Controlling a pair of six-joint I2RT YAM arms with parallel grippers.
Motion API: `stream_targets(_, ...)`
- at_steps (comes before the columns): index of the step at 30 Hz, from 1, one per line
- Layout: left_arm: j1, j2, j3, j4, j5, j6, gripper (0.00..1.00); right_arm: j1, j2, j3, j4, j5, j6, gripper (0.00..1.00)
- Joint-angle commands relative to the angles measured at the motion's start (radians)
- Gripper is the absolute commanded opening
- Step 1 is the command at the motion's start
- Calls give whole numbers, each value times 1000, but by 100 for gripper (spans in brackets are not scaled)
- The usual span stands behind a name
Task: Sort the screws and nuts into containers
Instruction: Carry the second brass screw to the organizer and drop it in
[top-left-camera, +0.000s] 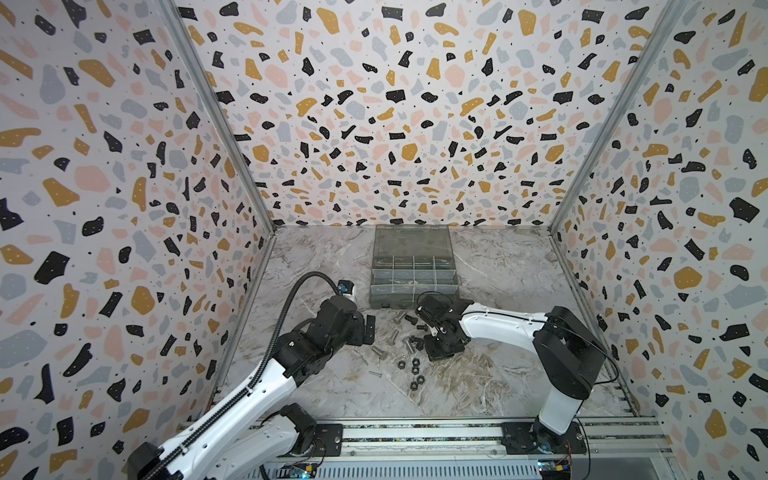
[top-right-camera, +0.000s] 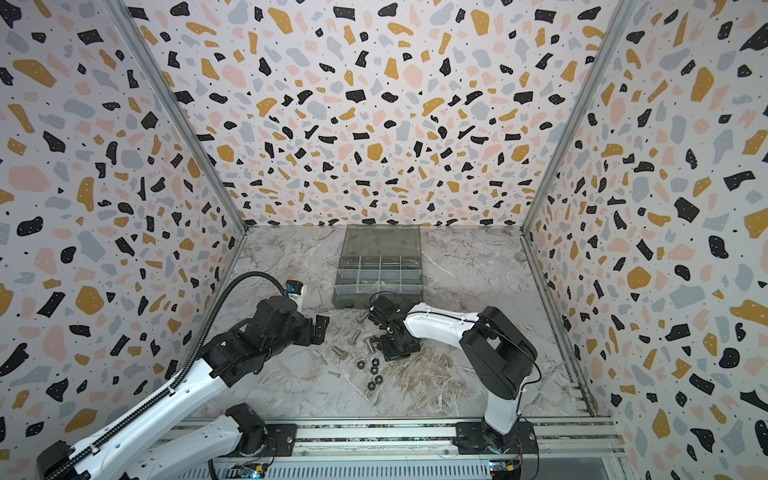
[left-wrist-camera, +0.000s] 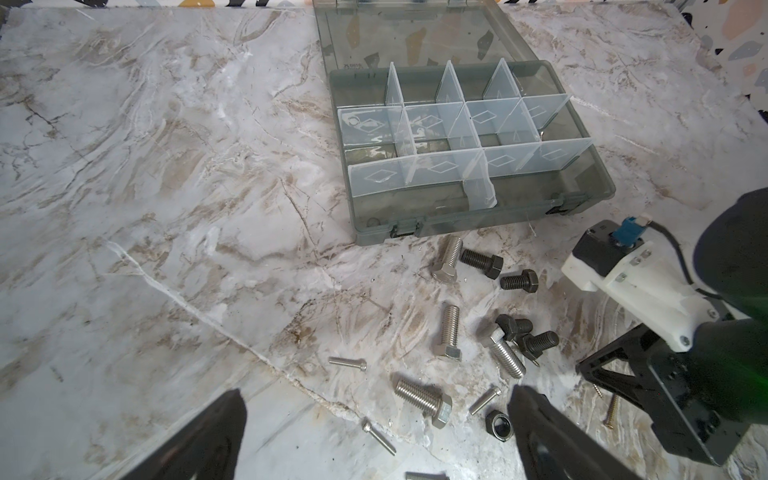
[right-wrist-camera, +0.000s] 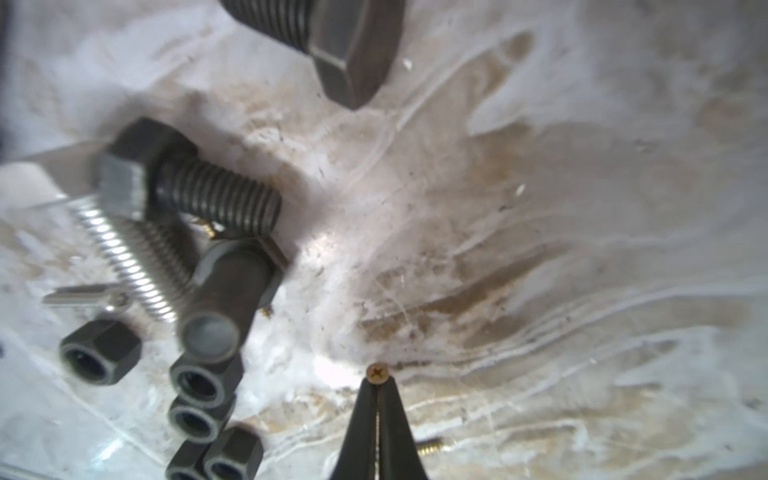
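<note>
The screw will next go up and outward in my right gripper, over the middle-row end container (top-left-camera: 445, 276) on that gripper's own side, and be released there. Upright dividers block a low way.
My right gripper (right-wrist-camera: 378, 395) is shut on a tiny brass screw (right-wrist-camera: 378, 372), whose cross-slot head sticks out at the fingertips, low over the marble. Beside it lie black and silver hex-head screws (right-wrist-camera: 208, 195) and several black nuts (right-wrist-camera: 99, 353). In both top views this gripper (top-left-camera: 436, 353) points down at the right edge of the pile (top-left-camera: 409, 334). My left gripper (left-wrist-camera: 376, 395) hangs open above a silver screw (left-wrist-camera: 422, 401) and a nut (left-wrist-camera: 498, 424), holding nothing. The organiser box (top-left-camera: 374, 286) stands open behind the pile; a thin brass screw lies in one of its right-hand containers.
Another brass screw (right-wrist-camera: 430, 446) lies on the table by the right fingers. Thin silver screws (left-wrist-camera: 349, 362) are scattered on the pile's left side. The box lid (left-wrist-camera: 415, 37) lies flat towards the back wall. Patterned walls enclose the marble table (top-left-camera: 316, 266).
</note>
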Motion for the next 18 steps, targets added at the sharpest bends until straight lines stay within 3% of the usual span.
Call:
stream_targets(1,4,23,48,36,-27,26,100,-26,-57,74,-75,27,-26,0)
stream_targets(8,4,123,128,67,-25,69,100,-145,-66,218,-129,29,-98,0)
stream_targets(18,4,366,351,129,42,131,100,-332,80,465,-147,10,-201,0)
